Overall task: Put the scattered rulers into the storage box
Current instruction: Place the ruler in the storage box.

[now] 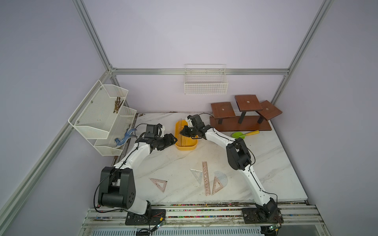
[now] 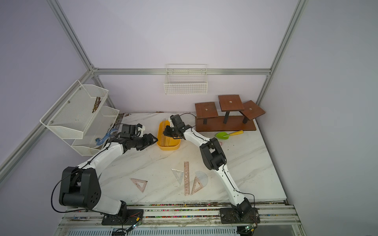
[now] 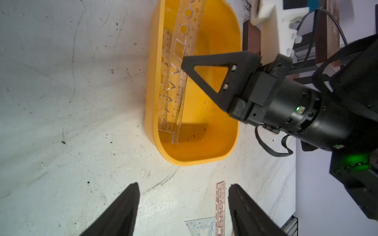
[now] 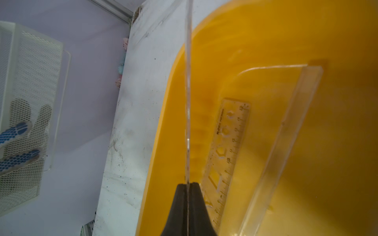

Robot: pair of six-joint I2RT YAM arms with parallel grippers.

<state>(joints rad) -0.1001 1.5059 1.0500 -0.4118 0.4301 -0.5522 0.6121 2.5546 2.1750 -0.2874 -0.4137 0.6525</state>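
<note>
The clear ruler's far end still reaches past the box's rim, so next my right gripper will lower it toward the ruler lying flat along the box's side and release it.
The yellow storage box [image 1: 186,147] stands at the table's middle back. My right gripper [image 1: 182,132] hangs over it, shut on a clear ruler [image 4: 188,102] that stands on edge along the box's left wall. Two more clear rulers [image 4: 229,147] lie inside. My left gripper [image 1: 173,140] is open and empty just left of the box, in front of it in the left wrist view [image 3: 184,186]. Near the front lie a pinkish set square [image 1: 159,183], a clear set square [image 1: 197,174], a long pink stencil ruler [image 1: 206,177], another pink set square [image 1: 216,186] and a protractor [image 1: 223,176].
A green toy shovel [image 1: 239,134] lies right of the box, in front of a brown wooden stand [image 1: 243,122]. A white mesh shelf [image 1: 102,118] with a blue toy lizard [image 1: 124,139] hangs at the left. A white wire basket [image 1: 205,85] hangs on the back wall.
</note>
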